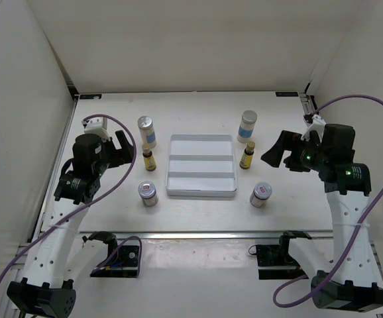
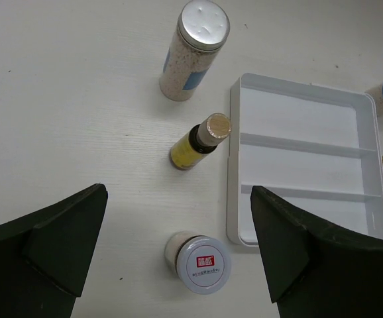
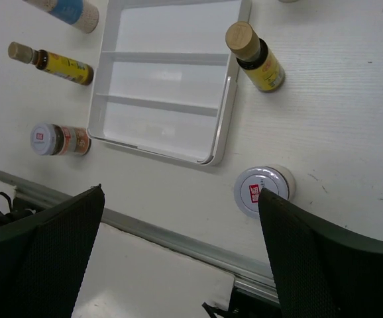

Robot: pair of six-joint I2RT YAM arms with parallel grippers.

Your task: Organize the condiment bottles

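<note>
The jar nearest my right gripper stands clear of the yellow bottle, so the gripper next turns and comes back and down around the jar's lid [image 1: 263, 189] [image 3: 255, 191].
Three bottles stand left of the white tray [image 1: 201, 165]: a tall white bottle [image 1: 146, 130], a slim yellow bottle [image 1: 149, 158] and a squat silver-lidded jar [image 1: 148, 193]. Three stand right of it: a tall white bottle [image 1: 246, 125], a slim yellow bottle [image 1: 247, 155] and a squat jar [image 1: 260, 194]. My left gripper [image 1: 124, 147] is open and empty, above and left of the left trio; its wrist view shows the jar [image 2: 201, 263] between its fingers. My right gripper [image 1: 279, 150] is open and empty, right of the right trio; its wrist view shows the right jar [image 3: 261, 191].
The tray has three empty compartments and lies in the middle of the table, also seen in the left wrist view [image 2: 304, 165] and the right wrist view [image 3: 168, 86]. A metal rail [image 1: 198, 234] runs along the table's near edge. White walls enclose the table.
</note>
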